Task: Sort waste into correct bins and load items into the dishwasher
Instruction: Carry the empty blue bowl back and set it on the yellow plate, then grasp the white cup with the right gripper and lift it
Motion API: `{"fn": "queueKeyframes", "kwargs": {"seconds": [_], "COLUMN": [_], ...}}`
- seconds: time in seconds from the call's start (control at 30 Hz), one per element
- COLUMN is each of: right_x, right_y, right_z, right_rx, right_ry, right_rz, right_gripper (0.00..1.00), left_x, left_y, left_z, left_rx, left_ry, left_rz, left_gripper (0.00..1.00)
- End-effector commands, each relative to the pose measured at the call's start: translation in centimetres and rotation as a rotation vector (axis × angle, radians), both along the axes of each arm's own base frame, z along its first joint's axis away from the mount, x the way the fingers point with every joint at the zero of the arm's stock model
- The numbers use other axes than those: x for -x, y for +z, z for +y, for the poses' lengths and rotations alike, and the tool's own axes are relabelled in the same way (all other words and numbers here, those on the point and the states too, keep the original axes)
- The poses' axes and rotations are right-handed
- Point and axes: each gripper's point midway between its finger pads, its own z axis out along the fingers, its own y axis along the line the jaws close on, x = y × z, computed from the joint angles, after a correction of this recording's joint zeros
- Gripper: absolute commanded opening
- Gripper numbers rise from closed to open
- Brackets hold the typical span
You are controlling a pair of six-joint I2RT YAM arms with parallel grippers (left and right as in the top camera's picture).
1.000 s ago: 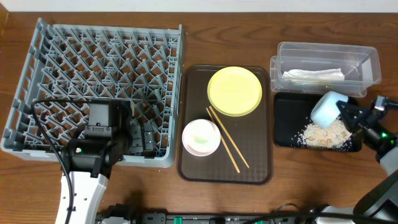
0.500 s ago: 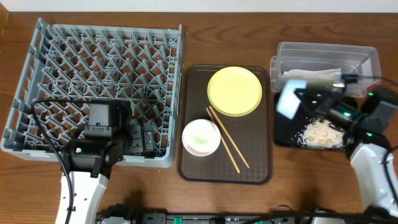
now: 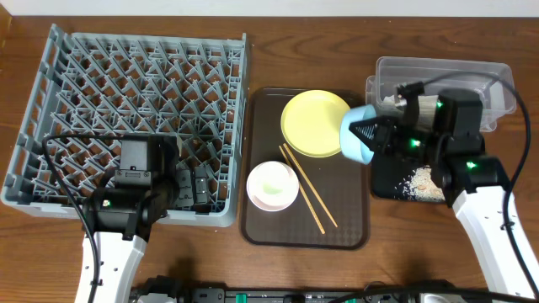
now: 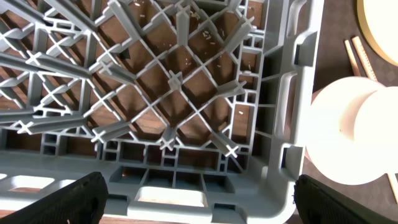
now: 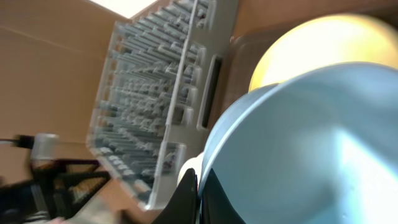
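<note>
The yellow plate is below my right gripper and to its left in the overhead view, so my right gripper should move the bowl over and down onto that plate, then let go of it.
My right gripper is shut on the rim of the light blue bowl, which hangs tilted on its side over the right edge of the brown tray, beside the yellow plate. In the right wrist view the bowl fills the lower right of the frame, its rim pinched between the black fingers. The grey dish rack lies at the left. My left gripper is open above its front right corner, with nothing between its fingers. A whitish bowl and two chopsticks rest on the tray.
The brown serving tray sits mid-table. At the right stand the clear tub, holding a white napkin, and the black tray with crumbs. The right arm crosses over both bins.
The right arm has carried the light blue bowl leftward, from above the black tray to the brown tray's right edge. The left arm has not moved.
</note>
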Motion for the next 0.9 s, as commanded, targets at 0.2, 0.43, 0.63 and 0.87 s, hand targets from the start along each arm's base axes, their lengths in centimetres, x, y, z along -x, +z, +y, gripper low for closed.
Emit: {"fn": "queueKeyframes", "kwargs": {"seconds": [0.2, 0.43, 0.63, 0.87], "right_x": [-4.5, -5.6, -6.0, -5.6], "right_y": [0.7, -6.8, -13.6, -16.6], "right_z": [1.8, 6.1, 8.3, 8.6], "right_rx": [0.539, 0.657, 0.694, 0.712], "right_ry": [0.089, 0.27, 0.351, 0.387], "right_rz": [-0.385, -0.337, -0.241, -0.182], "right_gripper": [0.01, 0.01, 0.01, 0.05], "left_x": [-0.4, -0.4, -0.4, -0.4], "left_y": [0.8, 0.8, 0.8, 0.8], "left_z": [0.0, 0.0, 0.0, 0.0], "left_rx": [-0.005, -0.005, -0.005, -0.005], "left_ry": [0.002, 0.002, 0.002, 0.002], "left_rz": [-0.024, -0.024, -0.024, -0.024], "left_gripper": [0.98, 0.98, 0.98, 0.98]}}
